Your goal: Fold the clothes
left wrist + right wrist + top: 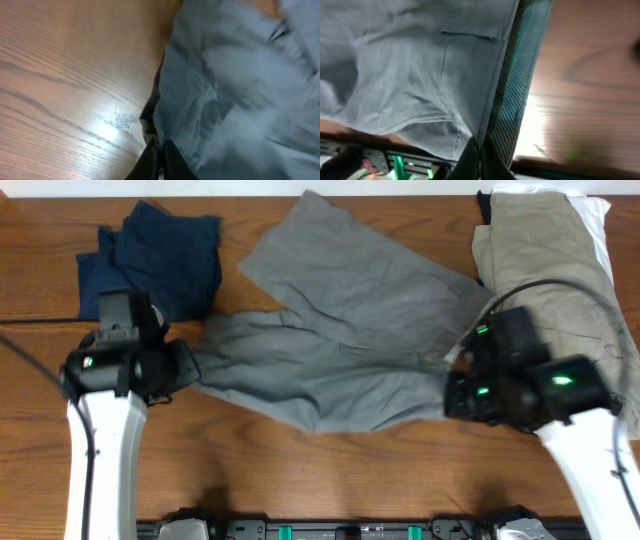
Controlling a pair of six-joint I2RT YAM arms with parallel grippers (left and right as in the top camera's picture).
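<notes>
The left gripper needs to carry the pinched edge of the shorts outward next, toward the shorts' corner by the navy garment, then lower and release it, since that corner is uncovered.
Of the clothes, the mid-grey shorts [340, 330] lie spread and creased across the middle of the table. My left gripper [190, 370] is shut on their left edge; the left wrist view shows the jaws [161, 150] pinched together on the grey fabric [235, 100]. My right gripper [452, 385] is shut on their right edge. In the right wrist view the jaws [481, 147] pinch the shorts [410, 75] at the waistband beside a dark mesh inner band [520, 90], and that edge is lifted off the wood.
A navy garment [160, 260] lies crumpled at the back left. A khaki garment [545, 260] sits at the back right on something white [598, 220], with black cloth [485, 202] beside it. Bare wooden table [330, 470] runs along the front.
</notes>
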